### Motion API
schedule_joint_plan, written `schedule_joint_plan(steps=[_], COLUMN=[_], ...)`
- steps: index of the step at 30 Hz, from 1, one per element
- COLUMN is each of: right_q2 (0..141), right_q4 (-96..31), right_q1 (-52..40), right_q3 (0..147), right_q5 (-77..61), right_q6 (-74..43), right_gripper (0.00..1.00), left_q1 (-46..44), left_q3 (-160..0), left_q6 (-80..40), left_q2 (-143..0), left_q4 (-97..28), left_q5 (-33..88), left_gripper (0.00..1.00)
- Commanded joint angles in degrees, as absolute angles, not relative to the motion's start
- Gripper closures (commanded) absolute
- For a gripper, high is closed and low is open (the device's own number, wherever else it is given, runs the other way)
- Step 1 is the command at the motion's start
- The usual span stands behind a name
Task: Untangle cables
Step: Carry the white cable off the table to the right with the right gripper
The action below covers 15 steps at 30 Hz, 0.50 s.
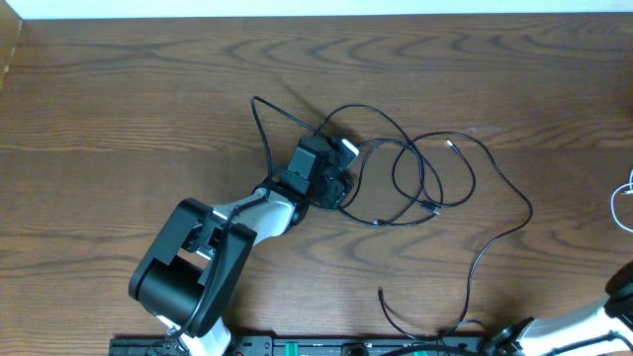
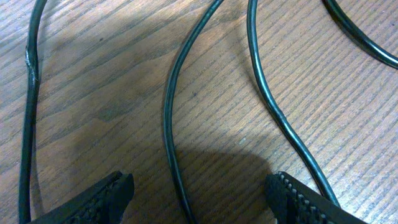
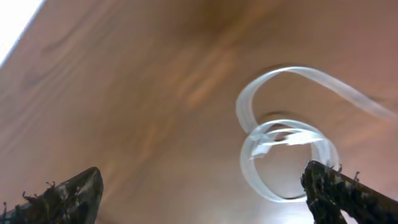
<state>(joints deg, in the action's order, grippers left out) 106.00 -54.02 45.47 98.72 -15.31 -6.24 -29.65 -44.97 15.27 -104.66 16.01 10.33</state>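
Note:
I should swing my right gripper outward and across to the tangle next, then lower it onto the piece of black cable at the tangle's far side, because the loops cross there.
Several thin black cables lie in overlapping loops on the wooden table, right of centre. My left gripper is low over the left end of the tangle. In the left wrist view it is open, with one black cable running between its fingers, untouched; a second strand passes by the right finger and a third lies further left. A white cable lies at the right edge. My right gripper is open and empty above the white cable's blurred loops.
The left arm reaches in from the bottom left. Part of the right arm shows at the bottom right corner. One black cable end trails toward the front edge. The table's far edge meets a white wall.

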Motion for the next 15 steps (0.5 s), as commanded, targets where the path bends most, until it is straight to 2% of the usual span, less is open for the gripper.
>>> schedule_joint_plan(steps=[1, 5, 9, 15], right_q2=[104.68, 104.68, 104.68, 104.68], right_q4=[-57.21, -62.48, -63.86, -68.42], right_q1=[38.7, 29.71, 20.84, 9.82], right_q3=[99.44, 99.42, 99.42, 99.11], right_q5=[-24.38, -23.62, -17.26, -14.94], right_q6=[-0.08, 8.16, 9.1, 14.55], right_gripper=[0.01, 0.01, 0.01, 0.01], left_q1=[-29.61, -29.36, -28.12, -27.2], left_q3=[-45.52, -45.54, -46.04, -46.26], left_q6=[15.11, 11.22, 6.7, 6.81], left_q2=[-103.59, -101.16, -92.9, -78.24], left_q4=[15.75, 17.54, 20.62, 16.19], left_q5=[10.09, 15.07, 17.56, 17.32], left_gripper=[0.27, 0.27, 0.26, 0.26])
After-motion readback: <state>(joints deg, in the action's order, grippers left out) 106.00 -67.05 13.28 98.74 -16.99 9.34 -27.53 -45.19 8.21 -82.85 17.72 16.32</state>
